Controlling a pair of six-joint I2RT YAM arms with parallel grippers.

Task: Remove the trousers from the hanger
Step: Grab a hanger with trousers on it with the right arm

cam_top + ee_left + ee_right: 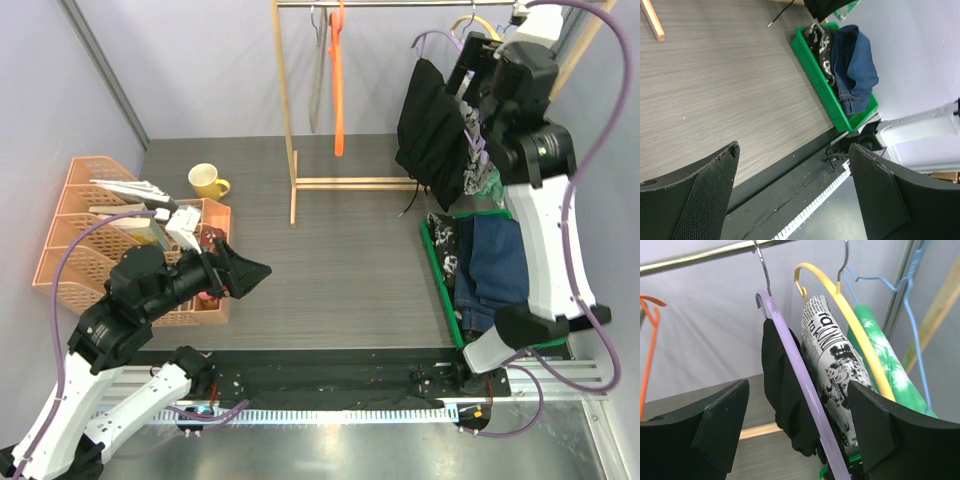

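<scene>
The purple hanger's sloping near arm (826, 437) is lined up with the gap between my open fingers. My right gripper should move down and outward onto that arm next and close there.
Black trousers (782, 390) hang on a purple hanger (790, 360) on the rail, also seen from above (432, 120). Behind them hang newspaper-print trousers (832, 355) on a yellow hanger (850, 315) and green-and-white trousers (885, 365) on a blue wire hanger. My right gripper (797, 385) is open, raised at the rail (470, 65), its jaws either side of the purple hanger. Navy denim trousers (497, 262) and marbled trousers (445, 250) lie in the green bin (436, 278). My left gripper (245, 270) is open and empty, low on the left (793, 147).
A wooden rack frame (287, 120) holds an orange hanger (338, 90) and a grey hanger (317, 85), both bare. A yellow mug (207, 181) and orange file organisers (75, 230) stand at the left. The green bin also shows in the left wrist view (812, 75).
</scene>
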